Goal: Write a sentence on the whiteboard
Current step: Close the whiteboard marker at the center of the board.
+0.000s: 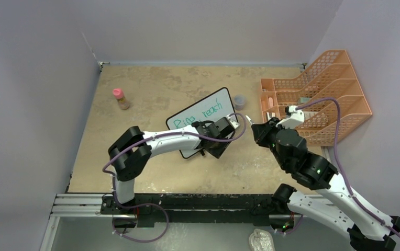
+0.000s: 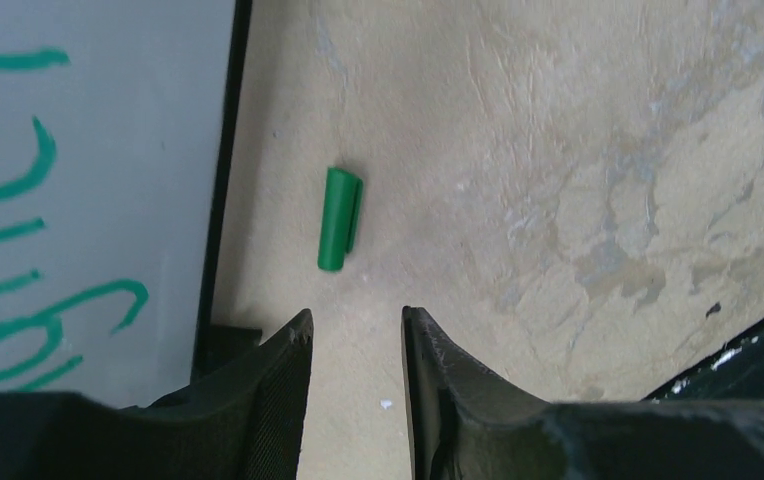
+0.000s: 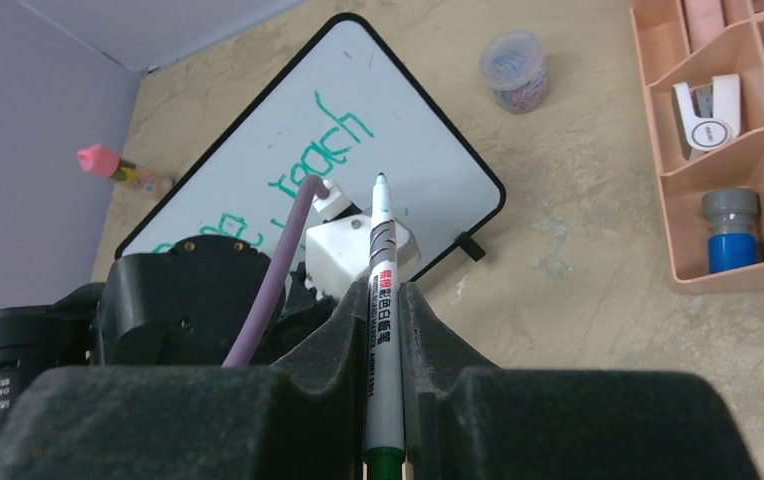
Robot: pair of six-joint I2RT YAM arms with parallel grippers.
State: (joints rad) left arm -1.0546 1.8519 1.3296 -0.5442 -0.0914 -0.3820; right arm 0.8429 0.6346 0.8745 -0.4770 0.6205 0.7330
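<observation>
The left gripper lowers its open fingers onto the cap next, since the green marker cap (image 2: 340,218) lies below them on the bare tabletop beside the whiteboard's frame.
The whiteboard (image 1: 204,107) lies tilted on the table, with green text (image 1: 212,110) reading roughly "Rise, reach". My left gripper (image 1: 221,138) hangs over the board's lower right edge, open and empty. In the left wrist view its jaws (image 2: 356,320) stand apart above bare table, with the board (image 2: 108,200) at the left and a green marker cap (image 2: 340,218) lying beside its frame. My right gripper (image 1: 258,128) is shut on a white marker (image 3: 382,270). The marker's tip points at the board (image 3: 408,130) and is held off its right corner.
An orange desk organizer (image 1: 318,99) stands at the right, holding a stapler (image 3: 706,115) and a blue bottle (image 3: 731,235). A small jar of clips (image 1: 239,100) sits near the board's top corner. A pink-capped bottle (image 1: 120,98) stands at the back left.
</observation>
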